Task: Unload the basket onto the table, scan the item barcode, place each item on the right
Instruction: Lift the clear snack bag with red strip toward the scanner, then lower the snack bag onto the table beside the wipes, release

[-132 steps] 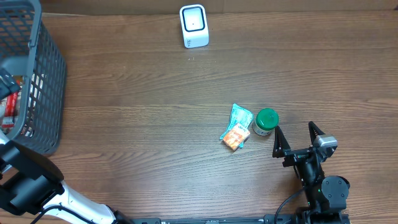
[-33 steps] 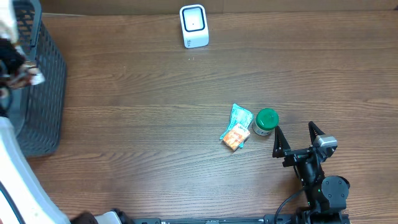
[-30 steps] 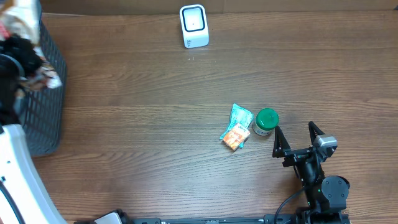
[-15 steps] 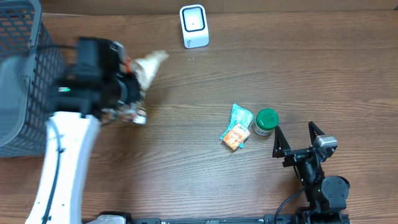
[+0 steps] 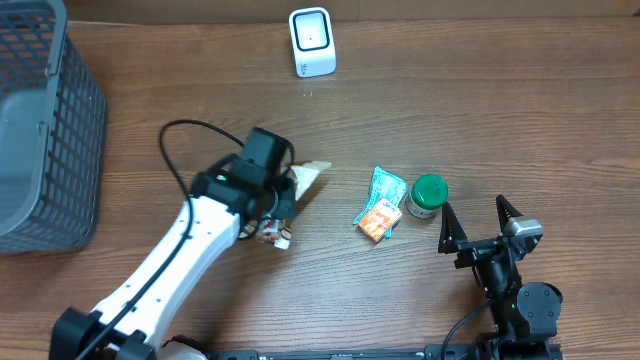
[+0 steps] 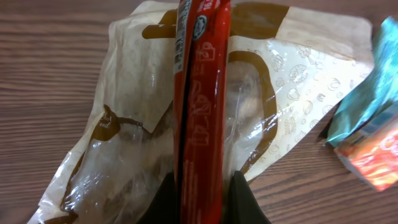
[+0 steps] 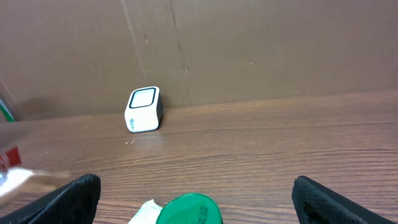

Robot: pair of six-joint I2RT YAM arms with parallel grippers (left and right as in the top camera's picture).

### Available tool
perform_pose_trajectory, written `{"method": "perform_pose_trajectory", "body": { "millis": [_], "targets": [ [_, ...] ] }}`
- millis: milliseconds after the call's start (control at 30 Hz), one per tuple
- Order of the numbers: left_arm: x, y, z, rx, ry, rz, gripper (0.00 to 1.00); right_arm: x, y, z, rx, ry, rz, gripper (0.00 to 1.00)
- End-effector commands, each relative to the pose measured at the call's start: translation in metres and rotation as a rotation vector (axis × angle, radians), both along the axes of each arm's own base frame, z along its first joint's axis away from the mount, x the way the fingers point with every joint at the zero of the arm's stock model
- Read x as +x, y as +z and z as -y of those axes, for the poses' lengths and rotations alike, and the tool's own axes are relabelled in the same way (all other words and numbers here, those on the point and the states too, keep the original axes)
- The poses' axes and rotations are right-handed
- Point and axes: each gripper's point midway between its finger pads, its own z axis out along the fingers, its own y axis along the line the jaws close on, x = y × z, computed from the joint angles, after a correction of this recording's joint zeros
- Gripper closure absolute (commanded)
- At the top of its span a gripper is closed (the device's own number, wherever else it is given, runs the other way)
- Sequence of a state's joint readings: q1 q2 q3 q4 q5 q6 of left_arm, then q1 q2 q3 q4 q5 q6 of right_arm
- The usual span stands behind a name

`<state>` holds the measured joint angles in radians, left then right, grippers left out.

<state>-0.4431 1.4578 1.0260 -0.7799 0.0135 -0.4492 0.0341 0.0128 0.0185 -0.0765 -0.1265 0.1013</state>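
Observation:
Next, my left gripper lowers toward the packet and releases the bag, since bare wood lies between the held bag and the teal and orange packet (image 5: 382, 206) (image 6: 370, 117).
My left gripper (image 5: 276, 197) is shut on a beige and clear snack bag (image 5: 308, 176). In the left wrist view its fingers (image 6: 163, 198) pinch the bag's red strip (image 6: 202, 93), with the bag (image 6: 267, 93) spread close over the wood. The white barcode scanner (image 5: 311, 42) stands at the table's far edge, its window showing in the right wrist view (image 7: 144, 109). At the near right my right gripper (image 5: 478, 222) rests open with nothing between its fingers, and is seen again from its own wrist (image 7: 196, 182).
A teal and orange packet (image 5: 380, 205) and a green-lidded jar (image 5: 428, 193) lie just right of the held bag. The packet's corner shows at the wrist view's right edge (image 6: 373, 118). A grey mesh basket (image 5: 85, 110) stands at the far left.
My left arm has lifted the bag out of the basket and swung it right and down to the table's middle, beside the teal packet. The right arm has stayed still.

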Motion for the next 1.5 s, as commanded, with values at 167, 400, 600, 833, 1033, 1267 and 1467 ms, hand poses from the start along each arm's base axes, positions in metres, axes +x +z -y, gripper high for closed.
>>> {"method": "perform_pose_trajectory", "body": {
  "millis": [167, 400, 600, 833, 1033, 1267, 1467],
  "targets": [
    [-0.005, -0.047, 0.025, 0.048, -0.013, -0.059, 0.96, 0.000, -0.002, 0.001, 0.002, -0.003, 0.001, 0.00],
    [-0.004, -0.071, 0.035, 0.056, -0.004, -0.092, 0.96, 0.000, -0.002, 0.000, 0.002, -0.002, 0.001, 0.00],
    [-0.005, -0.077, 0.038, 0.063, -0.012, -0.099, 0.96, 0.000, -0.002, 0.001, 0.002, -0.003, 0.001, 0.00],
    [-0.005, -0.084, 0.040, 0.068, -0.018, -0.109, 0.96, 0.000, -0.002, 0.001, 0.002, -0.003, 0.001, 0.00],
    [-0.004, -0.083, 0.043, 0.054, -0.035, -0.105, 0.46, 0.000, -0.002, 0.000, 0.002, -0.002, 0.001, 0.00],
    [0.006, -0.061, 0.051, 0.052, -0.079, -0.081, 0.37, 0.000, -0.002, 0.001, 0.002, -0.003, 0.001, 0.00],
    [0.015, -0.029, 0.055, 0.069, -0.118, -0.078, 0.29, 0.000, -0.002, 0.001, 0.002, -0.003, 0.001, 0.00]
  ]
}}
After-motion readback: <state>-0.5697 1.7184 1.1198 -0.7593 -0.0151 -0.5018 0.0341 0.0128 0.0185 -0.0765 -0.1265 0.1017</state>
